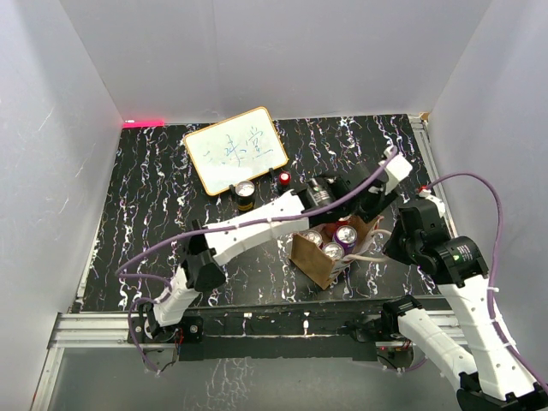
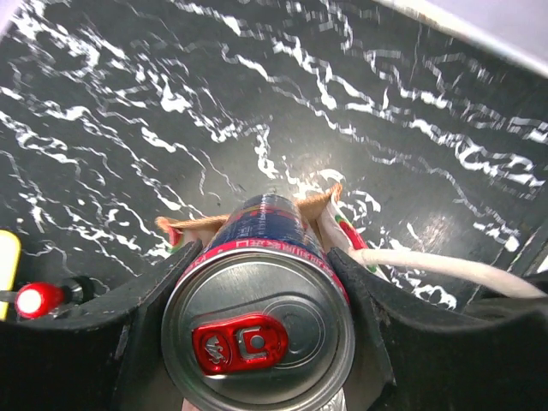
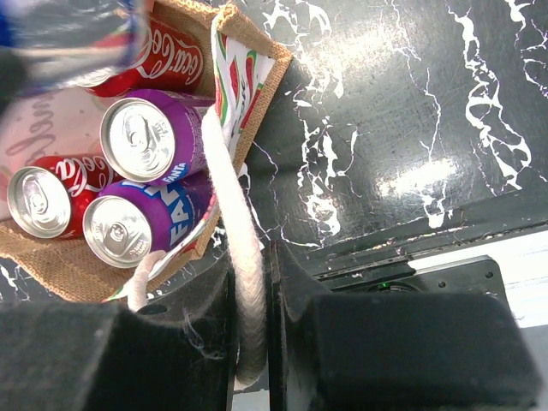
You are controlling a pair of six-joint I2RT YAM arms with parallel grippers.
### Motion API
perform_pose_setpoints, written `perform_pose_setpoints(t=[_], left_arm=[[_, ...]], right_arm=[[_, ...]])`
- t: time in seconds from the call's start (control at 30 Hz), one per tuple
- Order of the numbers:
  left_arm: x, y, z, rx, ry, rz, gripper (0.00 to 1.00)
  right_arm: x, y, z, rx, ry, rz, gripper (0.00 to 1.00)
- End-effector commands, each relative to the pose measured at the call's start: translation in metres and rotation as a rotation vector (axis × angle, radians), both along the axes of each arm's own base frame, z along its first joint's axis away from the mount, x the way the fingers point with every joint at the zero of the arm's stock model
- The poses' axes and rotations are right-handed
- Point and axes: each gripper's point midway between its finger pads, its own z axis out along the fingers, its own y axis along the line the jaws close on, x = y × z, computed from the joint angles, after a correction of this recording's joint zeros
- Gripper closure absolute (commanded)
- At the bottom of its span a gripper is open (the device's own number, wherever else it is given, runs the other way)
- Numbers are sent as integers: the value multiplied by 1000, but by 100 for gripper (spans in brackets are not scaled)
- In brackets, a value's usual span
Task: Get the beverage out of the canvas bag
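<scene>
I will next swing my left gripper down and to the left in the top view, to the bare tabletop beside the dark can (image 1: 221, 211), then lower and release.
The canvas bag (image 1: 312, 261) stands open near the table's front middle, brown with a pale inside (image 3: 51, 128). Purple Fanta cans (image 3: 141, 141) and red Coca-Cola cans (image 3: 38, 201) stand in it. My left gripper (image 2: 264, 257) is shut on a blue beverage can (image 2: 257, 330) with a red tab. It holds the can above the bag's far corner (image 2: 312, 204); in the top view the can (image 1: 321, 193) is just behind the bag. My right gripper (image 3: 251, 261) is shut on the bag's white cord handle (image 3: 244, 214), at the bag's right side (image 1: 377, 244).
A whiteboard (image 1: 235, 150) leans at the back of the black marbled table. A dark can (image 1: 246, 195) and a small red-topped can (image 1: 283, 178) stand in front of it; the red top also shows in the left wrist view (image 2: 36, 300). White walls enclose the table.
</scene>
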Motion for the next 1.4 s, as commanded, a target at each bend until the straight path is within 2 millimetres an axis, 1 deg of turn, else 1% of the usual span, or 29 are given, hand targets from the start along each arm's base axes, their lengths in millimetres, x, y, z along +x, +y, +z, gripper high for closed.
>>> perform_pose_setpoints(t=[0.0, 0.07, 0.17, 0.23, 0.33, 0.4, 0.47, 0.53, 0.57, 0.6, 0.63, 0.73, 0.77, 0.83, 0.87, 0.97, 1.07, 1.17, 1.23, 1.3, 1.37], left_arm=[[3, 23, 128, -268, -107, 65, 100], [0, 32, 153, -313, -120, 73, 100], [-6, 53, 187, -387, -123, 105, 100], [-13, 71, 210, -443, -110, 133, 100], [-25, 100, 234, -519, -66, 178, 100], [-34, 119, 241, -549, -33, 195, 100], [-45, 138, 242, -559, 4, 204, 100], [-55, 162, 239, -550, 40, 224, 100], [-62, 180, 240, -554, 49, 238, 100], [-66, 194, 235, -545, 61, 252, 100], [-69, 205, 220, -508, 71, 269, 100], [-77, 247, 195, -458, 67, 330, 100], [-79, 259, 187, -438, 64, 349, 100], [-79, 276, 164, -368, 56, 385, 100], [-78, 283, 151, -322, 51, 408, 100], [-70, 296, 104, -171, 26, 481, 100], [-56, 316, 60, -72, -23, 651, 100], [-45, 329, 26, -51, -58, 780, 100], [-37, 335, 4, -75, -31, 856, 100], [-26, 343, -14, -106, 10, 930, 100], [-11, 358, -27, -128, 50, 1006, 100]], right_arm=[[9, 4, 24, 55, -96, -36, 83], [6, 3, 24, 64, -106, -47, 83], [5, 3, 27, 77, -125, -56, 83], [6, 3, 28, 77, -128, -60, 83], [9, 4, 27, 77, -132, -56, 83], [12, 5, 25, 76, -132, -55, 83], [14, 6, 25, 83, -132, -53, 83], [17, 9, 25, 89, -130, -47, 83], [19, 10, 25, 89, -128, -47, 83], [21, 10, 24, 86, -125, -49, 83], [23, 10, 24, 84, -122, -49, 83], [28, 12, 20, 83, -115, -50, 83], [29, 14, 19, 87, -113, -47, 83], [31, 16, 16, 90, -102, -37, 83], [32, 17, 14, 88, -96, -34, 83], [32, 16, 9, 73, -77, -27, 83], [31, 13, 5, 57, -71, -31, 83], [31, 13, 1, 55, -70, -30, 83], [31, 14, -3, 51, -64, -17, 83], [32, 14, -4, 39, -55, -3, 83], [33, 15, -5, 31, -47, 17, 83]])
